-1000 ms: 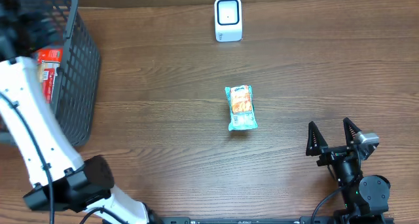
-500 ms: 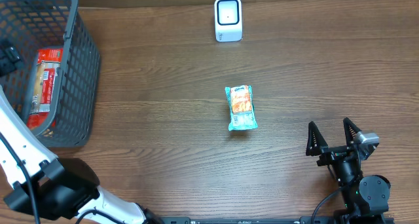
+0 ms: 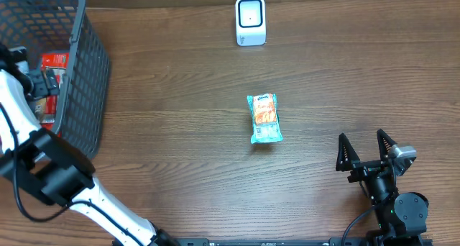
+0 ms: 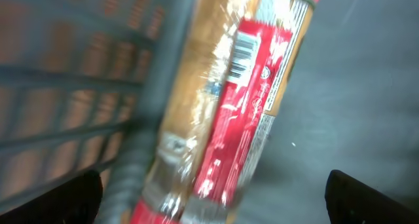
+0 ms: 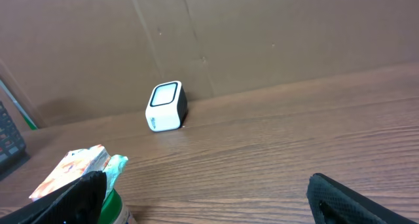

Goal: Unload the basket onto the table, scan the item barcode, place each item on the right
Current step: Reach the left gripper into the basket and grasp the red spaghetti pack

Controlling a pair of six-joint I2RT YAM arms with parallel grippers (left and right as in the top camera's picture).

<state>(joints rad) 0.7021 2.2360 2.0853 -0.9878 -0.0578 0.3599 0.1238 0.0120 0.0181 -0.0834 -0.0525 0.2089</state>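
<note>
Next, my left gripper lowers into the basket and closes across the red packet's middle, because the packet lies lengthwise beneath it between the open fingers.
A red and clear packet (image 4: pixel 236 99) lies in the basket, its barcode (image 4: pixel 242 54) facing the left wrist camera. My left gripper (image 4: pixel 213 181) hangs open just above it, one finger on each side, touching nothing. From overhead the same red packet (image 3: pixel 52 66) shows beside the left arm's wrist. An orange and teal snack packet (image 3: pixel 264 118) lies mid-table. The white scanner (image 3: pixel 250 21) stands at the far edge. My right gripper (image 3: pixel 361 136) rests open near the front right, facing the scanner (image 5: pixel 165 106) and the snack packet (image 5: pixel 78 168).
The dark mesh basket (image 3: pixel 90 73) fills the left end of the table, and its wall (image 4: pixel 78 80) is close on the left of my left fingers. A brown cardboard wall (image 5: pixel 262 34) backs the table behind the scanner.
The left arm has swung across the basket and come down inside it over the red packet. The right arm, the snack packet and the scanner have not moved.
</note>
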